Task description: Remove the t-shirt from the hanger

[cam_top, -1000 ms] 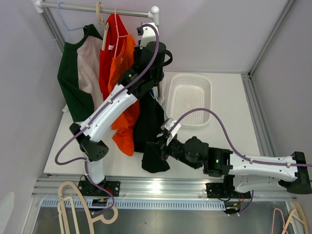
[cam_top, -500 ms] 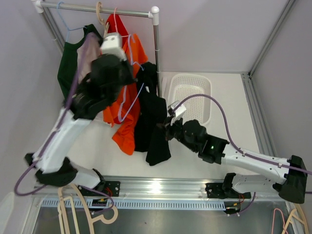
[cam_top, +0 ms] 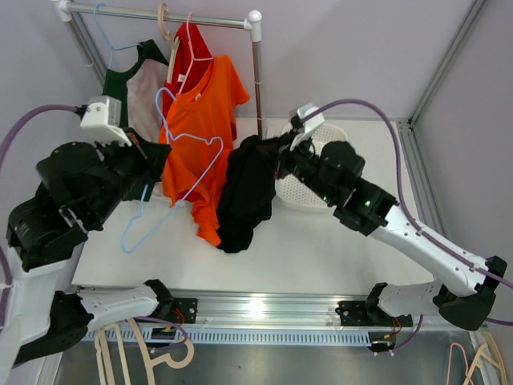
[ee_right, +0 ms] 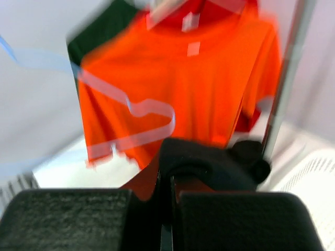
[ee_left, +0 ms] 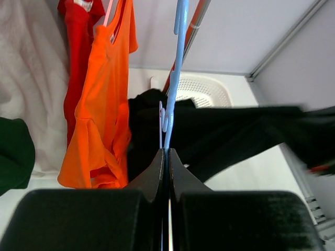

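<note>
My right gripper will swing over the white basket, which is below it and to its right in the top view. Then it will lower the unhung t-shirt into the basket and let go.
The black t-shirt is off the hanger and dangles from my right gripper, which is shut on its top edge above the table, next to the rack post. In the right wrist view the jaws pinch the black cloth. My left gripper is shut on the light blue wire hanger, which is bare and held in front of the orange shirt. In the left wrist view the jaws clamp the hanger wire, with the black t-shirt behind it.
An orange shirt, a red shirt and a green and beige top hang on the rack rail. A white basket sits behind the right arm. Spare wooden hangers lie below the table's front edge.
My left arm swung left and pulled the blue hanger out of the black t-shirt. My right arm lifted the t-shirt up and back toward the basket.
</note>
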